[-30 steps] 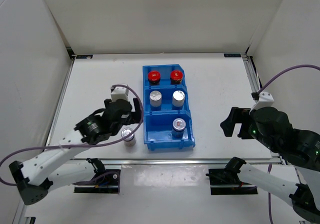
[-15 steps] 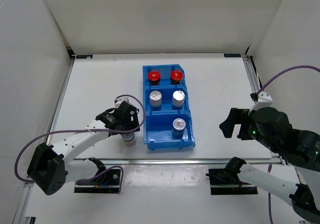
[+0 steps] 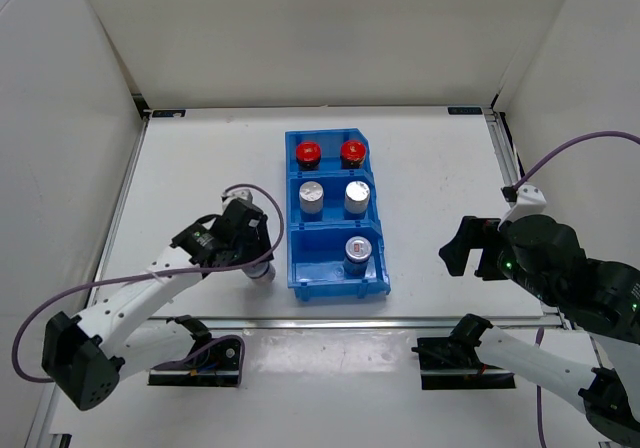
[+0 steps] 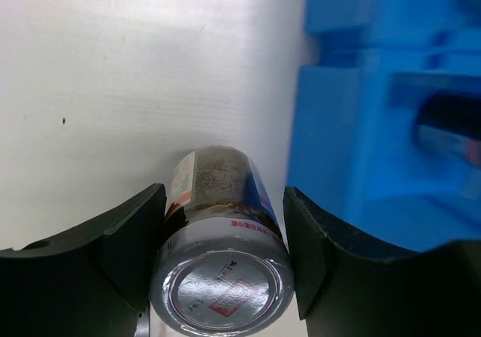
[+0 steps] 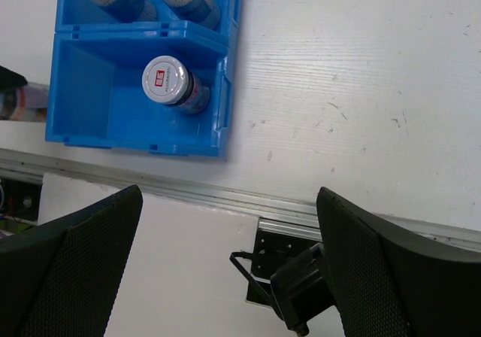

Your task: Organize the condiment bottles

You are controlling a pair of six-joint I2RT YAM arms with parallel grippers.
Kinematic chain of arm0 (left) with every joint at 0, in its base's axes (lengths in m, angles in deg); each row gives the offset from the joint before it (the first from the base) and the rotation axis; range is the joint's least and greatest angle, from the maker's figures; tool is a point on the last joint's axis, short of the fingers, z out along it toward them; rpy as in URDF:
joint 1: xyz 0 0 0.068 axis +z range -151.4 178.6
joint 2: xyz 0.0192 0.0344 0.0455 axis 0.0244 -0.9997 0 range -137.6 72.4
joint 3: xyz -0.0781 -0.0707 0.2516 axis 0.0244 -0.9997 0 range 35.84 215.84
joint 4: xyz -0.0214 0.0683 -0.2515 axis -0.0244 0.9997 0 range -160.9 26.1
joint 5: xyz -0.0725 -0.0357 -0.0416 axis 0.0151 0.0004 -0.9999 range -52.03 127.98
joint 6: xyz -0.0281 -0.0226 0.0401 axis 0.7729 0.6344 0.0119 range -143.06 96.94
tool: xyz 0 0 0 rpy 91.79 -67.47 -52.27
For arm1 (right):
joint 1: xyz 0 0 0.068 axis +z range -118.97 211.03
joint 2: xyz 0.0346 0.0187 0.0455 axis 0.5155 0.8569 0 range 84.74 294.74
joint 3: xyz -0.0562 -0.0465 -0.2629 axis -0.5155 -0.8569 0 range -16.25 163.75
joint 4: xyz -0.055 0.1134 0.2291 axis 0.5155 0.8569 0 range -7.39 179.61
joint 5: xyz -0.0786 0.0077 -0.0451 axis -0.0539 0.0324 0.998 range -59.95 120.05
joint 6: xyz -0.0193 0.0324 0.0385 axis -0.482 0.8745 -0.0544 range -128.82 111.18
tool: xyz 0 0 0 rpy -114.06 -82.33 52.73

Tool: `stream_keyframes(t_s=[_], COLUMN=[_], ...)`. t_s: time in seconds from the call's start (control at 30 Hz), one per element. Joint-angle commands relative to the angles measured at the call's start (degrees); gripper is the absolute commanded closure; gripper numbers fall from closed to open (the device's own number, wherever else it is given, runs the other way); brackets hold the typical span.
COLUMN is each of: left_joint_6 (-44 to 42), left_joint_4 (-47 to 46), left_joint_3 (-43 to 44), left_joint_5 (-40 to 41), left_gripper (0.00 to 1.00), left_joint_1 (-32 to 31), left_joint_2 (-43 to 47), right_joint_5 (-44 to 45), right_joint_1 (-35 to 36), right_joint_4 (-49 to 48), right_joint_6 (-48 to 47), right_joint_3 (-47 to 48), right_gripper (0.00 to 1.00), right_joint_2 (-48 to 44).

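Note:
The robot's left gripper will lift over the blue bin's side, lower the grey-topped bottle into the free spot in the bin's front section, to the gripper's right in the top view, and release it there.
A short grey-topped bottle (image 4: 222, 280) with a red mark is held up off the table just left of the blue bin (image 4: 353, 126). My left gripper (image 4: 223, 224) is shut on this bottle (image 3: 263, 272), one finger on each side. The bin (image 3: 335, 290) holds two red-capped bottles (image 3: 308, 152) at the back. Two silver-capped bottles (image 3: 312, 192) stand in its middle compartment. One grey-topped bottle (image 3: 358, 251) stands in the front compartment (image 5: 167, 81). My right gripper (image 5: 228, 224) hangs open and empty over the table's near right edge, well away from the bin (image 5: 113, 119).
The left arm's cable (image 3: 240, 190) loops over the table beside the bin. A metal rail (image 5: 225, 198) runs along the table's near edge. White walls enclose the table on three sides.
My left gripper has come down around the bottle beside the bin and closed on it. The right arm has not moved.

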Motion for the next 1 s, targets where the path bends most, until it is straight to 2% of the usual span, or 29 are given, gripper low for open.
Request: stream_keyframes(t_s=[0.0,0.07,0.17,0.27,0.4,0.53,0.77,0.97], left_joint_6=[-1.2,-2.1,-3.3,-2.8,-2.8,-2.8,-4.8,-6.0], left_joint_4=[3.1,5.0,6.3,5.6,3.7,-0.2,-7.7,-14.1], left_joint_3=[11.3,17.7,22.5,27.0,30.8,29.3,23.2,17.7], left_joint_5=[2.0,3.3,3.3,2.8,7.2,7.8,10.7,10.7], left_gripper=[0.73,0.77,0.8,0.85,0.86,0.86,0.86,0.76], left_joint_1=[-0.8,-0.8,-2.9,-6.8,-16.0,-19.2,-19.9,-19.9], left_joint_2=[3.8,3.8,1.6,-2.3,-9.0,-16.2,-22.6,-27.4], right_joint_5=[0.2,0.2,0.2,0.2,0.2,0.2,0.2,-0.3], right_joint_1=[0.0,0.0,0.0,0.0,0.0,0.0,0.0,0.0], right_joint_4=[0.2,0.2,0.2,0.8,0.8,0.8,1.8,1.8], right_joint_6=[1.0,1.0,1.0,1.0,1.0,1.6,2.1,2.6], right_joint_3=[0.1,0.1,0.1,0.1,0.1,0.6,0.0,-1.3], right_gripper=[0.0,0.0,0.0,0.0,0.0,0.0,0.0,0.0], right_joint_2=[0.0,0.0,0.0,0.0,0.0,0.0,-0.5,-1.6])
